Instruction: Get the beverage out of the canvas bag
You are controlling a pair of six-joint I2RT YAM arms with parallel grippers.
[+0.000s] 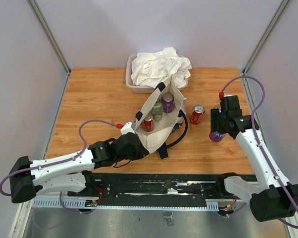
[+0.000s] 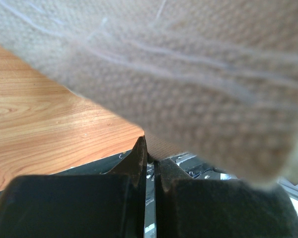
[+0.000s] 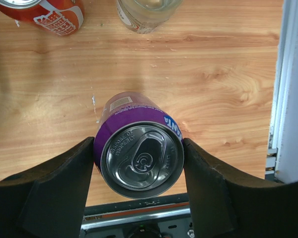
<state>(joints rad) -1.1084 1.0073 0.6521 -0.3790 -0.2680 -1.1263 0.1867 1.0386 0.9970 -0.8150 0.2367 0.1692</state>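
The bare wood near the clear bottle is empty, so my right gripper will next lower the purple can slightly outward to stand there and let go.
The cream canvas bag (image 1: 156,134) with navy handles stands open mid-table. Inside it are a purple can (image 1: 167,102), a clear bottle (image 1: 157,110) and a red can (image 1: 148,123). My left gripper (image 1: 135,144) is shut on the bag's near edge; in the left wrist view its jaws (image 2: 150,156) pinch the canvas (image 2: 188,74), which fills most of the frame. My right gripper (image 1: 218,128) is at the table's right side, shut on a purple Fanta can (image 3: 139,153), fingers touching both sides, the can upright at or just above the wood (image 1: 217,135).
A red can (image 1: 197,114) stands on the table right of the bag, also in the right wrist view (image 3: 49,15) next to a clear bottle (image 3: 146,12). A clear tub (image 1: 129,79) of white cloth sits behind the bag. The table's right edge rail (image 3: 293,89) is close.
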